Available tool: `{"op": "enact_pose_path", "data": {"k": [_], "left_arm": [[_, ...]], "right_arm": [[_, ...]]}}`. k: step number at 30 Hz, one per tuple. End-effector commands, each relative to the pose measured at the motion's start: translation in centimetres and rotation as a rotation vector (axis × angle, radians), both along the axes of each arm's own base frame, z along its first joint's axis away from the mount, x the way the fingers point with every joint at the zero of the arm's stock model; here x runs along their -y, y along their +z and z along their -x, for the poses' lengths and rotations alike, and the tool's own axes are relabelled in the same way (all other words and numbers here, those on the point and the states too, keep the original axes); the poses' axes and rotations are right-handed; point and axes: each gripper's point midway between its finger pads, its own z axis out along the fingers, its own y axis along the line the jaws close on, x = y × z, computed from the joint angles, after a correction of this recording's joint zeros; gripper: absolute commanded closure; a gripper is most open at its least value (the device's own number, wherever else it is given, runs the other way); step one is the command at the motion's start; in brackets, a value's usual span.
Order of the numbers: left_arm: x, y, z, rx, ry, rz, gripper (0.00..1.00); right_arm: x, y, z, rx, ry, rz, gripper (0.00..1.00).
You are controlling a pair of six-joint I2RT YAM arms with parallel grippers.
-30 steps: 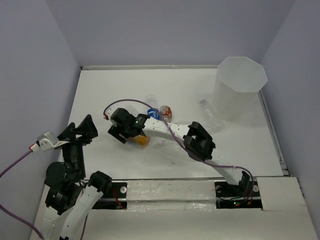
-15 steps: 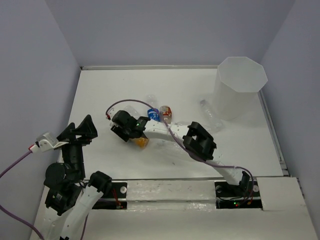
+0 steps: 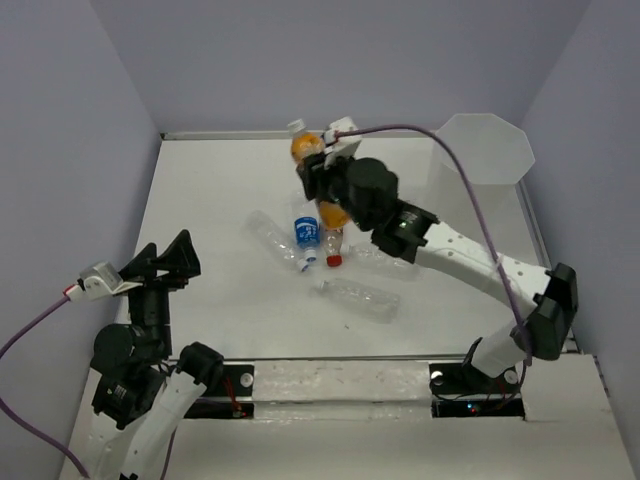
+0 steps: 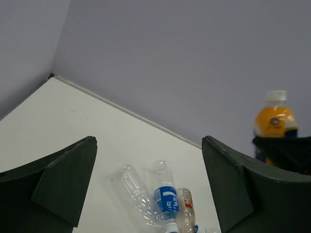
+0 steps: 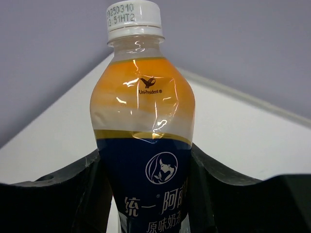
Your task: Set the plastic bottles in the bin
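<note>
The bin (image 3: 480, 170) is apart from the held bottle, so the robot's right gripper will next swing to the right in the top view, then release the bottle over the bin's opening.
My right gripper (image 3: 322, 182) (image 5: 146, 179) is shut on the orange-filled bottle (image 3: 306, 147) (image 5: 143, 107) around its dark blue label and holds it high above the table, white cap up. Beneath it, bottles lie together on the table: a clear crinkled one (image 3: 268, 232) (image 4: 129, 187), a blue-labelled one (image 3: 306, 232) (image 4: 166, 201) and a red-capped one (image 3: 333, 245) (image 4: 184, 206). Another clear bottle (image 3: 358, 295) lies nearer the front. The bin (image 3: 480, 170) stands at the far right, apart from the held bottle. My left gripper (image 3: 165, 262) (image 4: 149, 160) hangs open at the near left, holding nothing.
Lavender walls close the table (image 3: 220, 190) at the back and on both sides. The right arm's purple cable (image 3: 470, 220) arcs above the table in front of the bin. In the left wrist view the held bottle (image 4: 274, 119) shows against the back wall.
The right gripper has closed on the orange-filled bottle at the table's left middle and lifted it up and toward the back. A clear bottle near the front now shows. The left arm is still.
</note>
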Motion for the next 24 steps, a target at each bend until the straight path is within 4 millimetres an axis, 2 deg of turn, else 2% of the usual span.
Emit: {"op": "enact_pose_path", "data": {"k": [1,2,3,4,6,7,8,11,12,16,18,20,21,22,23,24], "left_arm": [[1.1,1.1,-0.2,0.050,-0.052,-0.001,0.01],[1.2,0.9,-0.2,0.048,-0.057,-0.002,0.01],[1.3,1.0,-0.2,0.051,-0.063,-0.005,0.01],[1.3,1.1,-0.1,0.054,-0.068,-0.004,0.01],[1.4,1.1,0.0,0.060,-0.072,-0.003,0.01],[1.3,1.1,0.0,0.060,-0.071,-0.005,0.01],[1.3,1.1,0.1,0.061,-0.073,-0.003,0.01],[1.4,1.1,0.1,0.062,-0.077,-0.004,0.01],[1.4,1.1,0.1,0.061,-0.081,-0.003,0.01],[1.6,1.1,0.1,0.060,-0.087,-0.004,0.01],[1.6,1.1,0.1,0.059,-0.089,-0.005,0.01],[1.6,1.1,0.1,0.061,-0.090,-0.003,0.01],[1.6,1.1,0.1,0.061,-0.088,-0.003,0.01],[1.6,1.0,0.1,0.060,-0.090,-0.004,0.01],[1.6,1.1,0.1,0.062,-0.091,-0.002,0.01],[1.6,1.1,0.1,0.061,-0.091,-0.003,0.01]], "right_arm": [[14.6,11.1,-5.9,0.280,-0.372,-0.239,0.66],[17.1,12.3,-6.3,0.316,-0.422,-0.259,0.66],[20.0,14.4,-6.2,0.377,-0.473,-0.312,0.67],[22.1,15.1,-6.6,0.407,-0.513,-0.330,0.67],[29.1,16.1,-8.5,0.478,-0.655,-0.349,0.67],[29.0,16.1,-8.6,0.484,-0.652,-0.355,0.67],[31.9,16.0,-9.5,0.500,-0.721,-0.340,0.67],[35.0,15.3,-11.2,0.519,-0.790,-0.322,0.67],[37.0,15.3,-11.6,0.534,-0.829,-0.315,0.67],[40.4,14.6,-12.8,0.541,-0.892,-0.301,0.67],[41.2,13.7,-13.4,0.528,-0.891,-0.292,0.66],[41.9,12.7,-13.6,0.513,-0.910,-0.278,0.60],[42.3,11.7,-13.7,0.496,-0.919,-0.263,0.41],[42.1,11.3,-13.7,0.490,-0.909,-0.256,0.29],[42.2,10.5,-13.8,0.476,-0.912,-0.233,0.13],[42.2,10.4,-13.7,0.471,-0.916,-0.221,0.08]]}}
